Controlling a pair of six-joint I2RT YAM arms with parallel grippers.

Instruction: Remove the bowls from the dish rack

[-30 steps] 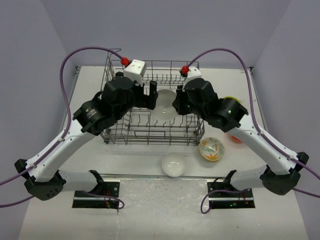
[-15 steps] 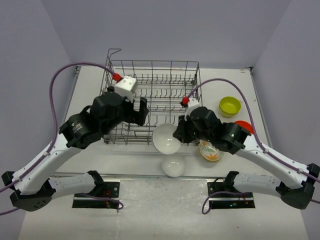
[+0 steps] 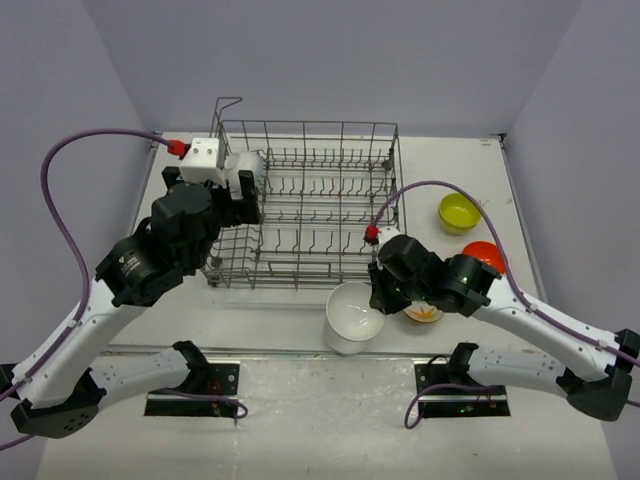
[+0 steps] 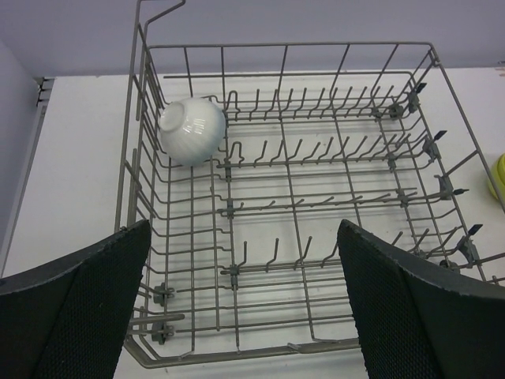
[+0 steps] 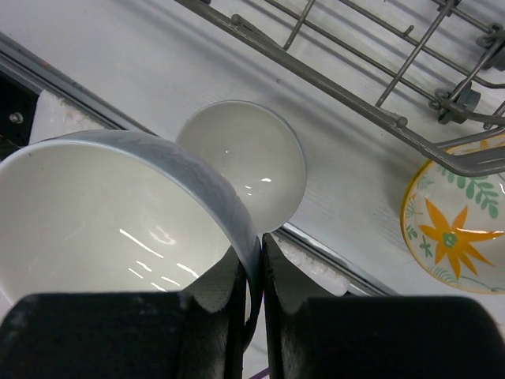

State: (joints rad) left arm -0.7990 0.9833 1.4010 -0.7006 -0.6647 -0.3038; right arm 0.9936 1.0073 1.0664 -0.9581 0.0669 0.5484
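Observation:
The lower white bowl point(image 5: 241, 162) is empty, so my right gripper will lower the held bowl above into it and release the held bowl's rim.
The grey wire dish rack point(image 3: 320, 200) stands mid-table and also fills the left wrist view point(image 4: 316, 197). One white bowl point(image 4: 192, 130) lies upside down in its far left corner and shows from above point(image 3: 248, 166). My left gripper point(image 3: 248, 198) is open and empty, raised over the rack's left side point(image 4: 245, 316). My right gripper point(image 3: 378, 298) is shut on the rim of a white bowl point(image 5: 118, 221), held just above another white bowl point(image 5: 248, 162) on the table in front of the rack. From above the held bowl point(image 3: 353, 318) covers the lower one.
A floral bowl point(image 5: 458, 229) sits right of the white bowls, mostly hidden under my right arm from above point(image 3: 425, 313). A yellow-green bowl point(image 3: 459, 211) and an orange bowl point(image 3: 486, 255) sit right of the rack. The table's front edge point(image 5: 331, 260) is close in front of the white bowls.
My right gripper carried the white bowl out of the rack to the front, over the white bowl on the table. My left arm pulled back to the rack's left side.

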